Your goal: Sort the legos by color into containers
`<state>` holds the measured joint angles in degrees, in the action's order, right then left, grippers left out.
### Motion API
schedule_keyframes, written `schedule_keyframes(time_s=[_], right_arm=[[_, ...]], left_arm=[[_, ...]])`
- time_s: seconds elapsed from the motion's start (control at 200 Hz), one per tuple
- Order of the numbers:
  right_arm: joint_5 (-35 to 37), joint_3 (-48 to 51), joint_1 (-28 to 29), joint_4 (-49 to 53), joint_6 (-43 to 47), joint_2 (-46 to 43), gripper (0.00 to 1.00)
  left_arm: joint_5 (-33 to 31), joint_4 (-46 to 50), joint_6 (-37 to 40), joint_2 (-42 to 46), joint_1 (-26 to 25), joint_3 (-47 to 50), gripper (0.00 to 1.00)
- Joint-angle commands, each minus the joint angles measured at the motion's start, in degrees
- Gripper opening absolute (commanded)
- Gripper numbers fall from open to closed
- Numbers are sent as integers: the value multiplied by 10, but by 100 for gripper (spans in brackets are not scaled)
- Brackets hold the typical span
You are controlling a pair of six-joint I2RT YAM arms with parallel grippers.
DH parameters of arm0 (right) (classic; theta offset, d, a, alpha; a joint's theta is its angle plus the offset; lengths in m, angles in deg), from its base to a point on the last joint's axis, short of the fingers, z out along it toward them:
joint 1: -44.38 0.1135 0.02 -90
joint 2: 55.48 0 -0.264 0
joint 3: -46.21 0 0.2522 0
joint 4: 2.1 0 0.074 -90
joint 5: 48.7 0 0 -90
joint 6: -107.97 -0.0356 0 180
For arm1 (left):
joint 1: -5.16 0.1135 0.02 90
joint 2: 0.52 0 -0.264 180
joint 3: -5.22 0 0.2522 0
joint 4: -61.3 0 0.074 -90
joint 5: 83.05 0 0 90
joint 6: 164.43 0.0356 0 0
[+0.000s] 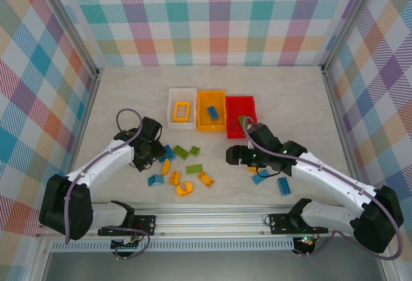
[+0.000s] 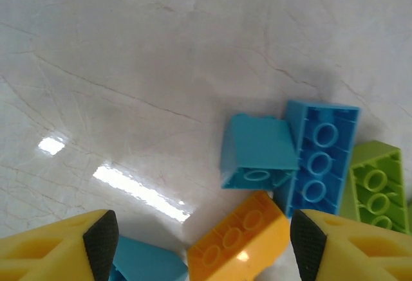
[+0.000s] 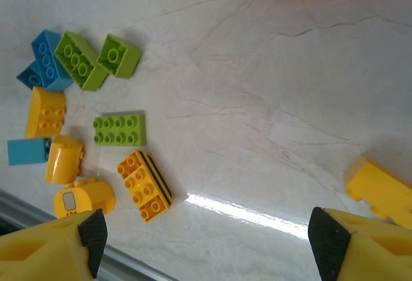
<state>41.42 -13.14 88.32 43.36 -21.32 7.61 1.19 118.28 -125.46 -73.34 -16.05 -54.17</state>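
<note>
The left gripper draws back and lowers its fingers around the light blue rectangular brick (image 1: 156,180) (image 2: 148,261) next. That brick lies below it, nearer my base than the orange brick.
The white bin (image 1: 181,94) holds a yellow frame piece (image 1: 182,110). A blue brick (image 1: 212,112) lies in the orange bin (image 1: 212,126), and the red bin (image 1: 241,104) stands to its right. Loose legos lie in front of the bins. My left gripper (image 1: 153,151) (image 2: 205,245) is open, low over the pile's left end, with an orange brick (image 2: 241,239) lying between its fingers. Just beyond are a teal brick (image 2: 257,152), a blue brick (image 2: 322,155) and a green brick (image 2: 376,184). My right gripper (image 1: 233,155) (image 3: 211,239) is open over bare table.
In the right wrist view the pile lies to the left: a green plate (image 3: 120,130), a yellow striped brick (image 3: 145,184), two green bricks (image 3: 80,69). A yellow brick (image 3: 383,191) sits at the right. Two blue bricks (image 1: 284,186) lie under the right arm.
</note>
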Motion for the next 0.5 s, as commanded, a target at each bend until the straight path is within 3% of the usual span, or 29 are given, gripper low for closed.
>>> schedule_keyframes(time_s=[0.0, 0.1, 0.295, 0.5], right_arm=[[-4, -26, 14, -18, 18, 12, 84], [-3, -26, 15, -23, 15, 10, 84], [-11, -39, 23, -34, 20, 32, 84], [-25, -47, 58, -55, 44, 34, 85]], left_arm=[[25, 53, 15, 30, 5, 9, 72], [11, 117, -33, 121, -14, 49, 74], [29, 131, -243, 316, -40, 159, 77], [14, 68, -413, 336, -40, 189, 80]])
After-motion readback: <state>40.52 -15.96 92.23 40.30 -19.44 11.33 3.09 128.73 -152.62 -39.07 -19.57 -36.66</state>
